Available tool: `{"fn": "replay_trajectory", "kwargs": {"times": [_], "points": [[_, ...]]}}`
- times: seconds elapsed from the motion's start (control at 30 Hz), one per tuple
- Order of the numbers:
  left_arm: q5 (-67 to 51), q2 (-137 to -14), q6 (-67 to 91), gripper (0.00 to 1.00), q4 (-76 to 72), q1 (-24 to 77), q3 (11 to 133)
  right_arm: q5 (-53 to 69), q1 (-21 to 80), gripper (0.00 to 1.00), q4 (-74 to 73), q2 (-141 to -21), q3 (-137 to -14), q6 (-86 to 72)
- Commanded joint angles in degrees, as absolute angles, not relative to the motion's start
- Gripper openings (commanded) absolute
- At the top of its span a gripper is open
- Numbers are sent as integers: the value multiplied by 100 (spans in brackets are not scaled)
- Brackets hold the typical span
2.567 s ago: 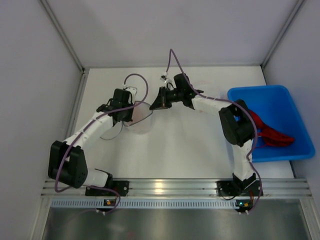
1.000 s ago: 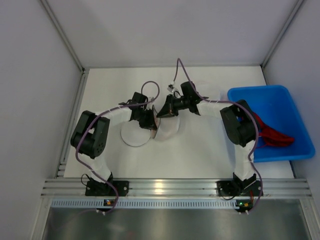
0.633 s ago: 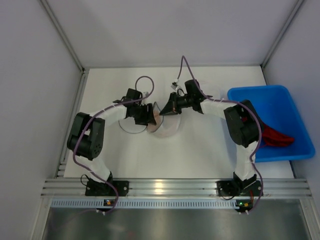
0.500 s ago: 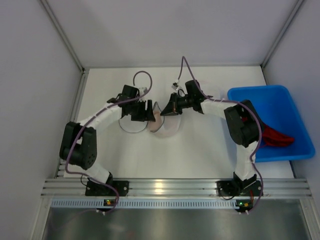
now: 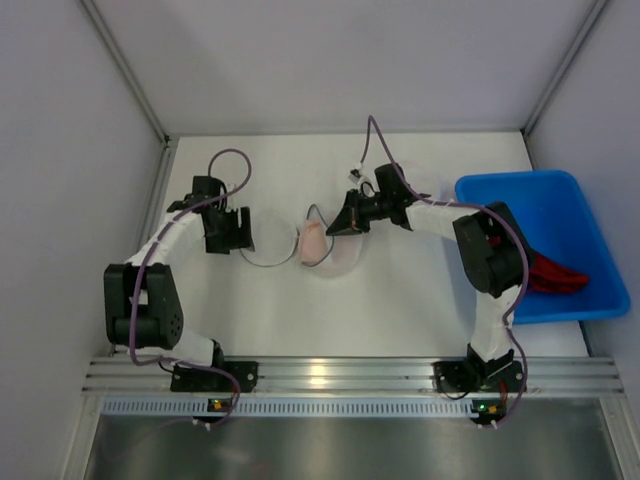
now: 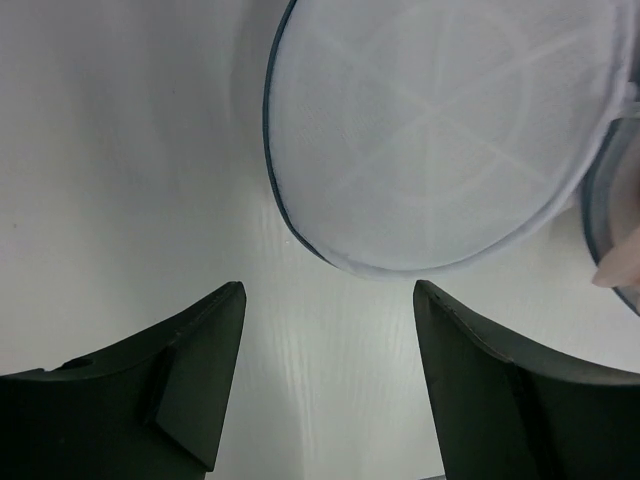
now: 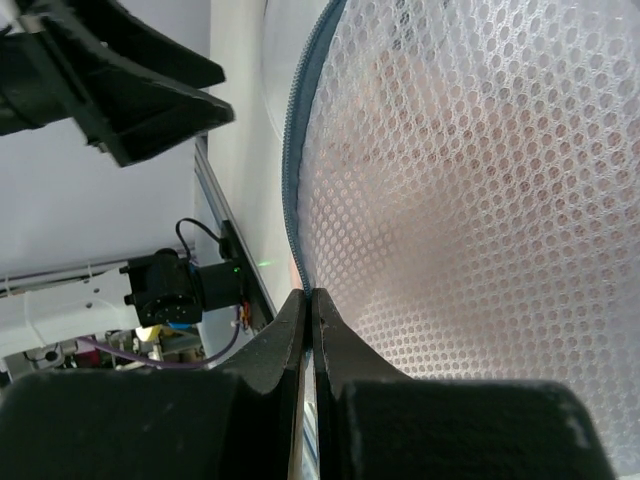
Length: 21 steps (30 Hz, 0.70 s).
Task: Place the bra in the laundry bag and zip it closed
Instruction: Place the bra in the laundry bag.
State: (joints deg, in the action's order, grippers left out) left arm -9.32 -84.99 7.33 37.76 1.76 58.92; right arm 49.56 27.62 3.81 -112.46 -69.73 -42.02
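Observation:
The robot needs to lower its left gripper toward the lid next, onto the grey zip edge away from the bra.
The round white mesh laundry bag (image 5: 335,255) lies mid-table, unzipped. Its flat lid (image 5: 266,243) is folded out to the left. The pale pink bra (image 5: 313,240) sits inside the bag and shows through the mesh (image 7: 480,150). My right gripper (image 5: 334,224) is shut on the bag's blue zipper rim (image 7: 296,180), holding that edge up. My left gripper (image 5: 238,234) hangs open just left of the lid (image 6: 430,130), with only bare table between its fingers (image 6: 190,360).
A blue bin (image 5: 580,200) with a red garment (image 5: 545,265) stands at the right edge of the table. White walls close in the back and both sides. The left gripper's black body (image 7: 120,90) shows past the bag's rim.
My left gripper has opened, let go at the bag's mouth and drawn back left past the lid. The right gripper still pinches the zipper rim and has moved right and down.

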Motion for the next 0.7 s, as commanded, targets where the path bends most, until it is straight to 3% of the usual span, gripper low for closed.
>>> {"fn": "replay_trajectory", "kwargs": {"times": [0.0,0.27,0.37,0.4,0.5,0.57,0.6,0.63,0.67], "points": [[-1063,-8858,720,74,3666,44,5941,4966,2707,0,483,-10890,-6978,-3999],[-2090,-9561,1238,71,2568,-343,5556,4992,2707,0,413,-10863,-6979,-3859],[-2539,-9764,1493,62,2182,-378,5555,4983,2716,0,299,-10872,-6987,-3745],[-2688,-9791,1538,58,2101,-378,5563,4975,2707,0,229,-10881,-7005,-3701],[-2795,-9774,1643,32,1969,-369,5668,4940,2707,0,106,-10907,-7075,-3569],[-2856,-9556,1582,5,2021,-378,5721,4870,2716,1,18,-10925,-7119,-3463],[-2874,-9415,1539,0,2108,-369,5739,4834,2716,5,-165,-10934,-7232,-3376],[-2874,-9283,1468,0,2170,-369,5739,4782,2716,19,-376,-10899,-7277,-3201],[-2900,-8985,1442,0,2232,-369,5731,4764,2690,22,-421,-10855,-7321,-3138]]}}
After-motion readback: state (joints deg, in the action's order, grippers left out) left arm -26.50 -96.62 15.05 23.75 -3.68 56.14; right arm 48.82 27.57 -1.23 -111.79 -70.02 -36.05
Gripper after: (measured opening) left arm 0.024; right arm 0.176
